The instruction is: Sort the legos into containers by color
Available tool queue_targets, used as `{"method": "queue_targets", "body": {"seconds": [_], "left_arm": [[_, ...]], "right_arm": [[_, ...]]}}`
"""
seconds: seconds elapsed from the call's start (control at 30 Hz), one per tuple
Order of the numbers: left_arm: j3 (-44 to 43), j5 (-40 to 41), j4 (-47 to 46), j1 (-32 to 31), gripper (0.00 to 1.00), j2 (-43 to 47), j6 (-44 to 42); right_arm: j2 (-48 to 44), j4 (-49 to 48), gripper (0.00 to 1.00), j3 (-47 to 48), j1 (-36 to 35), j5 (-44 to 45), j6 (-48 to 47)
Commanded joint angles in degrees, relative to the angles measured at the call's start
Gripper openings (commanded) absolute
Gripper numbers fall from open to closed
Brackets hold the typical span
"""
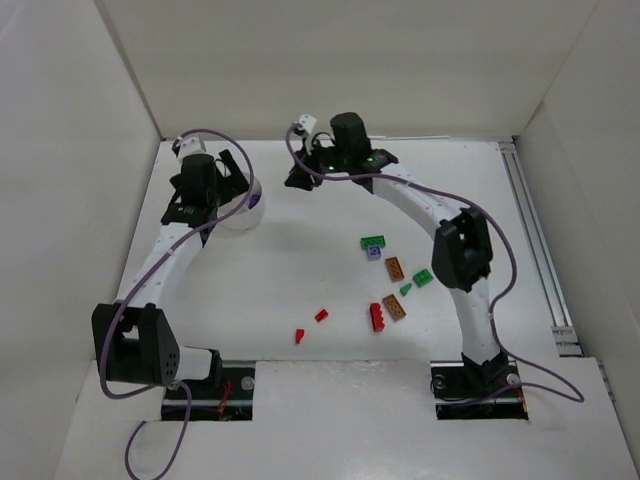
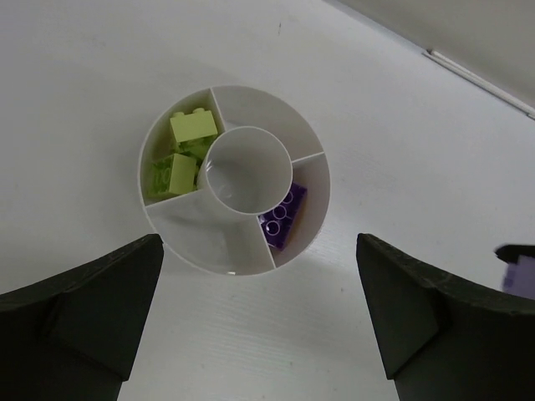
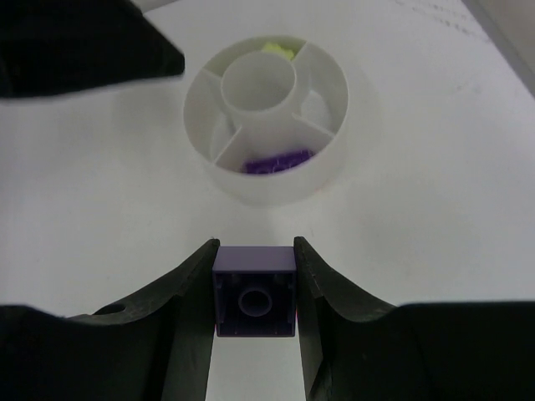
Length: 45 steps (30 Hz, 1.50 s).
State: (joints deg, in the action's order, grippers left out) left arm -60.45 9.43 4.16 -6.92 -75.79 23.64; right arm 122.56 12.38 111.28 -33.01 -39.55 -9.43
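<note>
The purple lego's compartment (image 1: 254, 201) (image 3: 278, 163) lies to the left of my right gripper in the top view, so my right gripper needs to move across over the cup next and release the lego.
A round white cup (image 2: 205, 236) with inner dividers stands at the back left of the table. Two yellow-green legos (image 2: 192, 127) lie in its left compartment and a purple lego (image 2: 282, 215) in its lower right one. My left gripper (image 2: 257, 280) hangs open above the cup (image 1: 248, 208) with nothing between its fingers. Just right of the cup (image 3: 267, 185), my right gripper (image 3: 255, 251) is shut on a purple brick (image 3: 255, 294). Loose legos lie mid-table to the right: green (image 1: 374, 241), brown-orange (image 1: 394, 267), red (image 1: 377, 317) and a small red one (image 1: 321, 315).
White walls close in the table at the back and on both sides. A metal rail (image 1: 535, 240) runs along the right edge. The right arm (image 1: 465, 260) arches over the table next to the loose bricks.
</note>
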Motion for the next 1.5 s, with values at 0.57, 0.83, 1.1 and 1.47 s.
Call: {"method": "queue_targets", "body": {"seconds": [0.57,0.83,1.1,1.47], "left_arm": [[1.21,-9.34,-3.2,7.0,0.99,-2.08,2.99],[1.21,-9.87,-3.72,7.01,0.99,-1.55,2.47],[1.73,-9.87,-4.34,7.01,0.99,-1.55,2.47],[1.73,-9.87,-4.34,7.01,0.99,-1.03,2.47]], "right_arm": [[25.35,-8.5,0.27,31.1,-10.05,19.68,0.2],[27.11,-12.56,0.27,31.1,-10.67,21.36,1.96],[28.17,-13.17,0.27,31.1,-10.67,21.36,2.49],[29.22,-14.84,0.29,31.63,-10.67,20.83,3.02]]}}
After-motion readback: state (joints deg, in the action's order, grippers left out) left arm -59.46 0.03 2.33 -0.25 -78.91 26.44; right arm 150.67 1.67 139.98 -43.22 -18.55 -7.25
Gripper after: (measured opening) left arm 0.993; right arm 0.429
